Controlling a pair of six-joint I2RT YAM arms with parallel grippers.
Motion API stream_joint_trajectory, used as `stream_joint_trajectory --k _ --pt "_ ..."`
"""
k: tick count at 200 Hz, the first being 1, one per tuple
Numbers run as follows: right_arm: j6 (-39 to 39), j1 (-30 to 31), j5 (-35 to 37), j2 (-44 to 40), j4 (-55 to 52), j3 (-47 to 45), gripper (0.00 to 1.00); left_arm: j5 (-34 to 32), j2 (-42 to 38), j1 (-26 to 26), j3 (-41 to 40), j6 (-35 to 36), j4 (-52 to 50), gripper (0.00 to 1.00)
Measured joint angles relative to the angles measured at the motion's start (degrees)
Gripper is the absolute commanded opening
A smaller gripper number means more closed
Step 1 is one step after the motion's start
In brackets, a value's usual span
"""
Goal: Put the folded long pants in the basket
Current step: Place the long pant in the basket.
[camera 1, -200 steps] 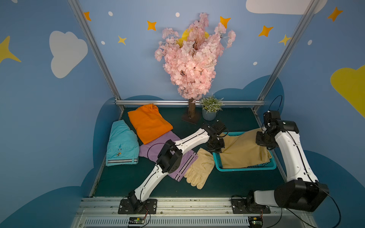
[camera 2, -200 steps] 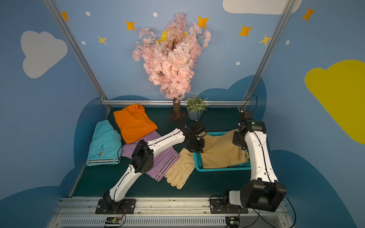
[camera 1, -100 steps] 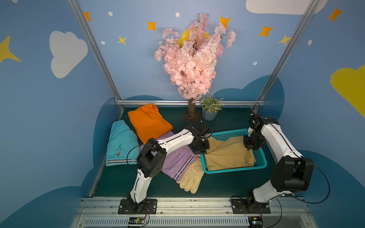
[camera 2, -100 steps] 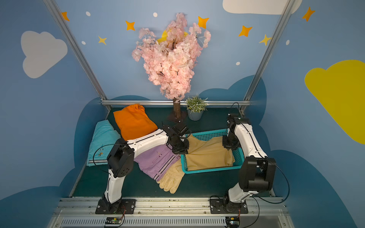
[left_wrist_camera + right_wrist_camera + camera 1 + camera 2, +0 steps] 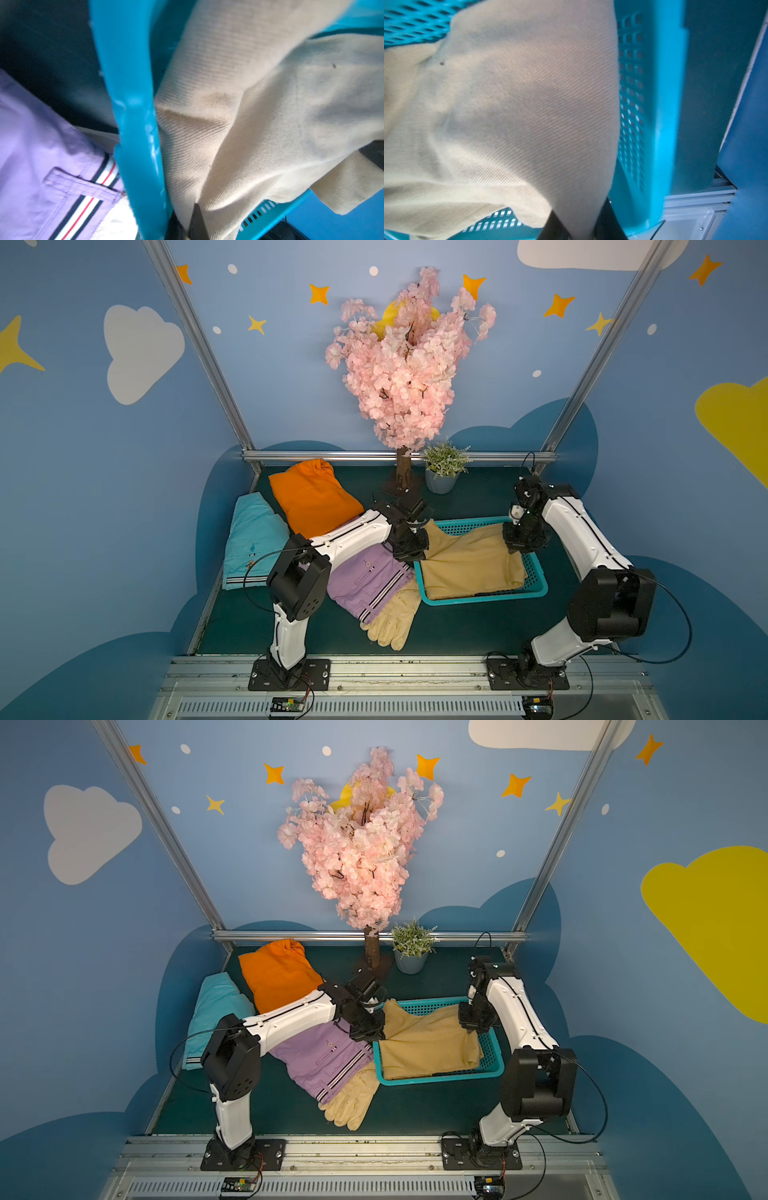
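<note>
The left gripper will next move toward the right gripper and down inside the basket's side by the lilac pants, then let go of the tan cloth, because that end of the cloth hugs the basket's rim.
The tan folded long pants lie stretched across the teal mesh basket. One corner drapes over the basket's far left rim. My left gripper is shut on the tan cloth just inside the basket's left rim. At the far right end my right gripper is shut on the same cloth, beside the basket wall. Outside the basket lie the lilac pants, orange pants and turquoise pants.
A cream work glove lies against the basket's front left corner, partly under the lilac pants. A pink blossom tree and a grey plant pot stand at the back. The basket's left side touches the lilac pants.
Both arms have moved left with the tan pants, the left one rising and the right one going down. The basket has slid left against the lilac pants and glove, and the cloth now sits lower in it.
</note>
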Motion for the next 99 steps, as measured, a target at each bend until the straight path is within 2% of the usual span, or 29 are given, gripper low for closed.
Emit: stream_joint_trajectory --k 40,99 --pt "-0.5 -1.3 5.4 -0.3 -1.7 3.6 0.00 -2.3 7.6 -4.7 11.1 -0.2 -3.9 0.03" --pt "-0.4 -1.0 7.3 0.8 -2.1 1.6 0.00 -8.3 11.2 -6.3 13.1 0.8 -9.7 0.06"
